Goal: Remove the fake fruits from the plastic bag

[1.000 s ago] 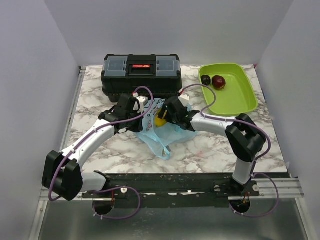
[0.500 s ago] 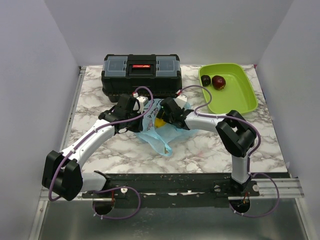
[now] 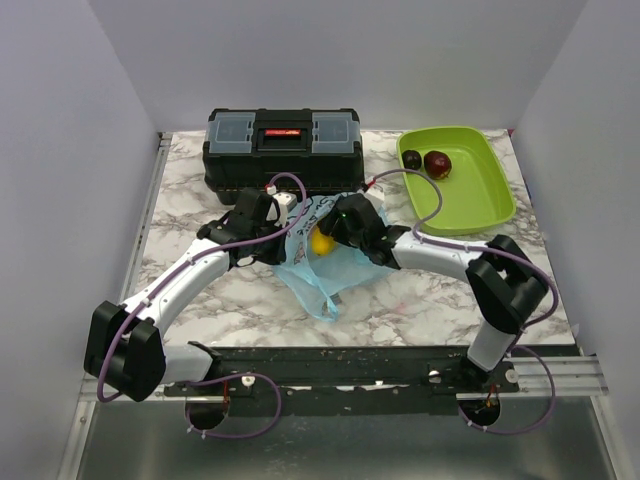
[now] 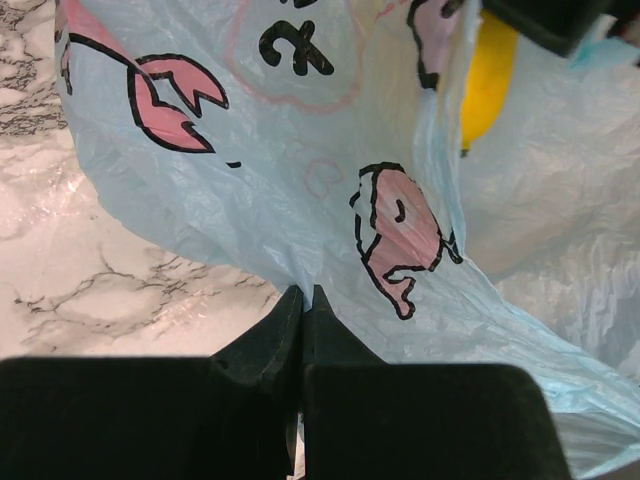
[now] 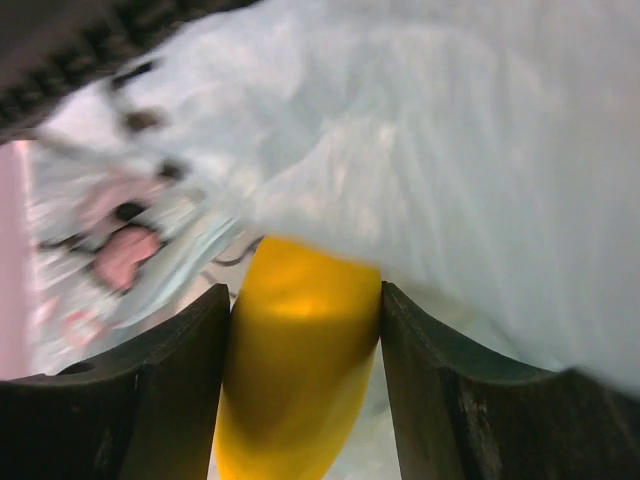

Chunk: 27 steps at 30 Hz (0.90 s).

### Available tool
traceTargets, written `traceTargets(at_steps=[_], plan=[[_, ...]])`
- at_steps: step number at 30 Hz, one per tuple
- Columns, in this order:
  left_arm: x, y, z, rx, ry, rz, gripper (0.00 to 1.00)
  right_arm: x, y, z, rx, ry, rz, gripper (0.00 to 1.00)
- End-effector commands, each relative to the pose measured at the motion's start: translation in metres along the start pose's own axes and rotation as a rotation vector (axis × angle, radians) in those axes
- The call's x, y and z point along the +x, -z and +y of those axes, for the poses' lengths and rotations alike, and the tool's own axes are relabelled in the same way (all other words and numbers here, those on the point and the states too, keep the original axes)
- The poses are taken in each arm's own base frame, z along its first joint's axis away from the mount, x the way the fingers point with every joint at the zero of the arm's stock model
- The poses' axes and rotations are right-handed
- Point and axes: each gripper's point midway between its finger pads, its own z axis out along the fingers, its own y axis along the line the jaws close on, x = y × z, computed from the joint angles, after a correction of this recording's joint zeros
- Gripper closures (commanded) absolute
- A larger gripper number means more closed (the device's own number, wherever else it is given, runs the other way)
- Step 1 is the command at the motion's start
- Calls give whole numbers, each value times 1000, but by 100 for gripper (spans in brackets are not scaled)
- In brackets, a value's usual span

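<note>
My right gripper holds the yellow fruit [image 3: 322, 241] and will next rise, swing outward, lower and release it beside the dark red fruit, where the tray's bottom is bare.
The light-blue plastic bag [image 3: 325, 265] with pink and black prints lies mid-table, and fills the left wrist view [image 4: 330, 180]. My left gripper [image 4: 302, 300] is shut on a fold of the bag's edge; in the top view it [image 3: 272, 232] sits at the bag's left side. My right gripper [image 5: 305, 330] is shut on a yellow fake fruit [image 5: 295, 370] at the bag's mouth; from above the fruit [image 3: 322, 241] shows between the two grippers. A dark purple fruit [image 3: 411, 160] and a dark red fruit [image 3: 437, 164] lie in the lime-green tray [image 3: 470, 195]. The other yellow-orange fruit is hidden.
A black toolbox [image 3: 284, 150] with a red latch stands at the back, just behind both grippers. The green tray sits at the back right. The marble tabletop [image 3: 420, 300] ends at a metal rail near the arm bases.
My right gripper has shifted slightly right and lifted with the yellow fruit, its elbow swinging outward. The bag has bunched a little. My left gripper has stayed put.
</note>
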Motion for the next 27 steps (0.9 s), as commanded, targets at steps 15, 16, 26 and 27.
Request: traceTargets(at_steps=[15,16,26,27], plan=[[-9,5,-5,22,-9,-30,100,3,59,69,-460,180,73,99],[-8,5,-4,22,-8,-29,100,1,62,69,-463,189,61,99],[-6,2,-4,25,-6,-15,100,-63,117,52,-432,205,-222,99],[-6,2,-5,25,-6,-15,100,-69,123,49,-429,200,-252,99]])
